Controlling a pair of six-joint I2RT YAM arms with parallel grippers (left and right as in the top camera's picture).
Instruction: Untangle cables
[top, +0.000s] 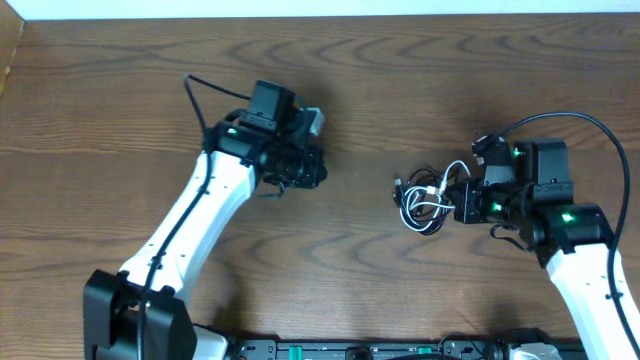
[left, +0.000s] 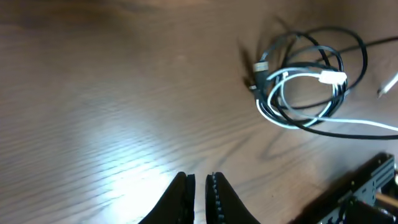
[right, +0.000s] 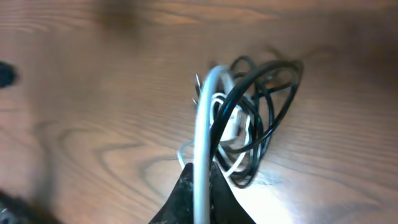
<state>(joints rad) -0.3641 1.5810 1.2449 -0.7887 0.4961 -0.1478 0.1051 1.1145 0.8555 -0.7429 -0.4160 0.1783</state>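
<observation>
My right gripper needs to pull the white cable away from the tangle first, to the right in the overhead view, and then open.
A small tangle of cables (top: 425, 200) lies on the wood table right of centre: a white cable (top: 432, 207) looped through a black cable (top: 412, 188). My right gripper (top: 452, 200) is at the tangle's right side, shut on the white cable (right: 202, 118), which runs up between its jaws (right: 202, 186); the black loops (right: 273, 99) hang just beyond. My left gripper (top: 308, 168) is well left of the tangle, its jaws (left: 200, 186) nearly together with nothing between them. The left wrist view shows the white cable (left: 292, 124) and the black cable (left: 348, 43) at upper right.
Thick black arm cables (top: 200, 100) (top: 590, 125) arch off the left arm and the right arm. The frame at the table's near edge shows at the lower right of the left wrist view (left: 367, 186). The table's far edge (top: 320, 14) runs along the top.
</observation>
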